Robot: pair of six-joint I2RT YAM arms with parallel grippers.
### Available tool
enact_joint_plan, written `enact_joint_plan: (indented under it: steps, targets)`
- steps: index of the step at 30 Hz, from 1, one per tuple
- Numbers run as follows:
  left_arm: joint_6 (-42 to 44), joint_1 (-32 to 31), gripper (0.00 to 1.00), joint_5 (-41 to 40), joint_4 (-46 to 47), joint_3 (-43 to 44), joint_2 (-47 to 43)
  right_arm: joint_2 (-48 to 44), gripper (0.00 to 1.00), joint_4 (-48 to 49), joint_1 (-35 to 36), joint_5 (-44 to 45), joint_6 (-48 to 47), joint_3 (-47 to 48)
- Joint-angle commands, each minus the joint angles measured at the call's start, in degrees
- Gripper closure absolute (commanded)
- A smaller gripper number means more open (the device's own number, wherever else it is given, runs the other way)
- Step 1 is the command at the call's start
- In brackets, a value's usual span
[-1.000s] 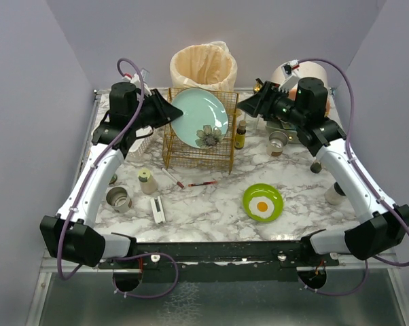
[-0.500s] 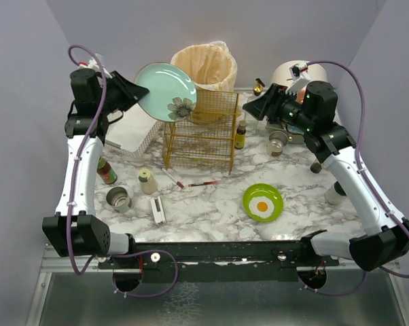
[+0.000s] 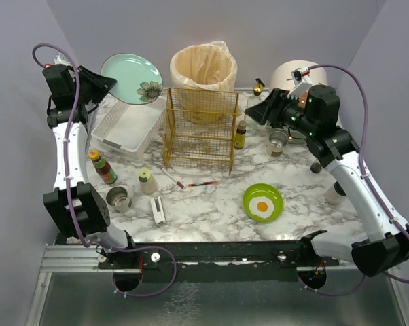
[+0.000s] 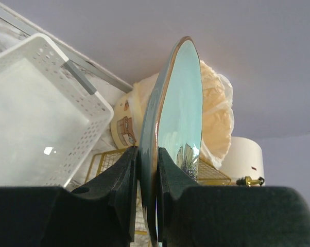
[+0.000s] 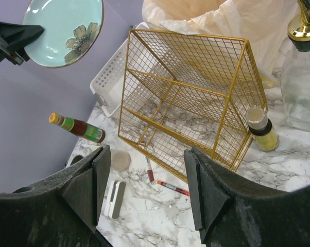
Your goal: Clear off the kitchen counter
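Observation:
The white slotted tray (image 3: 126,128) (image 4: 39,118) is empty. My left gripper should move down next, tilting downward, to bring the teal plate into it and let go of the plate's rim.
The kitchen counter (image 3: 211,214) is a white marble top with items scattered on it. My left gripper (image 3: 101,85) is shut on the rim of a teal plate with a flower print (image 3: 131,79). It holds the plate high at the back left, above the white slotted tray (image 3: 126,128). In the left wrist view the plate (image 4: 182,98) stands edge-on between the pads of the left gripper (image 4: 147,172). My right gripper (image 3: 253,107) is open and empty, high over the back right. It also shows in the right wrist view (image 5: 145,159).
A gold wire rack (image 3: 201,129) stands mid-back, with a lined bin (image 3: 203,66) behind it. On the counter lie a sauce bottle (image 3: 102,167), metal cup (image 3: 118,199), small jar (image 3: 147,181), white clip-like item (image 3: 158,209), pens (image 3: 201,184), a green egg plate (image 3: 262,202) and a yellow bottle (image 3: 240,136).
My left arm has swung the teal plate from over the gold rack up and to the left, to above the white tray. My right arm has risen slightly.

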Motion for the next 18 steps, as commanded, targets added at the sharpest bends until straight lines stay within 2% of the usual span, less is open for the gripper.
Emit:
enact_joint_plan:
  steps: [1,18]
  targets:
    - [-0.49,0.43,1.00,-1.83,7.80,5.32,2.91,-1.35,0.35,-1.87,-0.02,1.46,-1.04,-0.83]
    - [5.84,-0.05,1.00,-9.45,3.63,9.99,14.04,-2.67,0.34,-2.99,0.02,3.82,-3.05,-2.79]
